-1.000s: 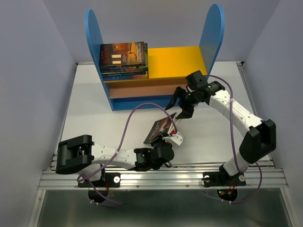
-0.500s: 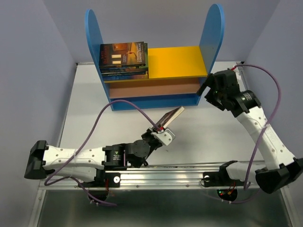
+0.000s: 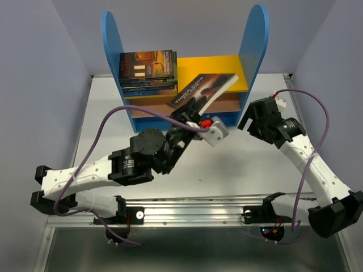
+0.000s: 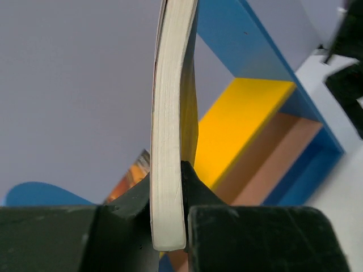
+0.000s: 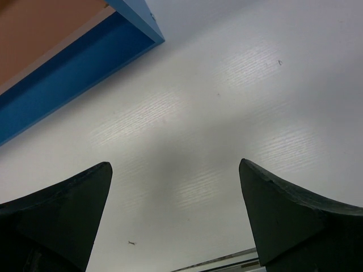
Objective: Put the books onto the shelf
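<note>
The top of the stack (image 3: pixel 147 65) (image 4: pixel 133 175) is flat and uncovered, so the left gripper will next swing outward, turn the held book over it and release the book there.
My left gripper (image 3: pixel 191 115) (image 4: pixel 168 182) is shut on the lower edge of a dark-covered book (image 3: pixel 205 88) (image 4: pixel 170 113). It holds the book tilted in front of the shelf (image 3: pixel 255 39), with the book's far end over the yellow top board (image 3: pixel 227 68) (image 4: pixel 244 119). A stack of books (image 3: pixel 148 71) lies on the left half of that board. An orange cover from the stack (image 4: pixel 133 175) shows past the held book. My right gripper (image 3: pixel 253 126) (image 5: pixel 176 164) hangs open and empty over the white table, just right of the shelf's blue base (image 5: pixel 74 73).
The brown middle board (image 3: pixel 170 105) and the blue base run under the yellow board. The two tall blue side panels stand at either end. Grey walls close in on the white table (image 3: pixel 255 170) at the left, back and right. Purple cables loop over both arms.
My left arm has lifted the book from low over the table up to the shelf's top board. My right gripper has drawn back to the right of the shelf and opened wide.
</note>
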{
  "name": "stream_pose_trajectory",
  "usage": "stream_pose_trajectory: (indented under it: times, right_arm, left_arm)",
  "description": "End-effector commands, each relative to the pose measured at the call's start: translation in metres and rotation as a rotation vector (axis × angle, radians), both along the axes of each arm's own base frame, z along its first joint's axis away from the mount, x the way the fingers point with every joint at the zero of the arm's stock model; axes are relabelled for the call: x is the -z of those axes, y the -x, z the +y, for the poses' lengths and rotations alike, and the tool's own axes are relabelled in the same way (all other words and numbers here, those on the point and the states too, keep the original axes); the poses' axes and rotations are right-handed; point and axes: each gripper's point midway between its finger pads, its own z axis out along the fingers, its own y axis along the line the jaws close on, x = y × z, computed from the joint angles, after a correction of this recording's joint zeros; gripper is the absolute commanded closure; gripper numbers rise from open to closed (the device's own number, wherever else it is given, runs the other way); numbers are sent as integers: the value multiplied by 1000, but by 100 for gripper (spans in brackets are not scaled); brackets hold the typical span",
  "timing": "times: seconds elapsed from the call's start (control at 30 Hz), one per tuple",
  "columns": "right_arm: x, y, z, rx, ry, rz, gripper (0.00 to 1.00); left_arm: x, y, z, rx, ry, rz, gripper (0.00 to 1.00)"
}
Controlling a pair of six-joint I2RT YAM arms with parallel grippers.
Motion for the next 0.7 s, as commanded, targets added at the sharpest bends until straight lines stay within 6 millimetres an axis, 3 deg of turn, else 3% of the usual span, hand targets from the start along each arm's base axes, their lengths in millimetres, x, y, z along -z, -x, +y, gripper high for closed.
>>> stream_pose_trajectory:
  times: [0.0, 0.17, 0.27, 0.47, 0.67]
  right_arm:
    - [-17, -1, -4, -2, -2, -79, 0]
    - [-16, 5, -4, -35, -3, -96, 0]
    - [-17, 8, -5, -46, -4, -109, 0]
    - [-10, 12, -1, -87, -14, -111, 0]
    - [-9, 15, -1, -90, -18, -111, 0]
  left_arm:
    - [-71, -33, 25, -112, -25, -127, 100]
    - [-93, -89, 35, -335, -155, -200, 100]
    - [-98, -112, 26, -369, -216, -199, 100]
    - [-80, -172, 36, -555, -370, -192, 100]
    - [-52, -201, 53, -585, -412, -123, 100]
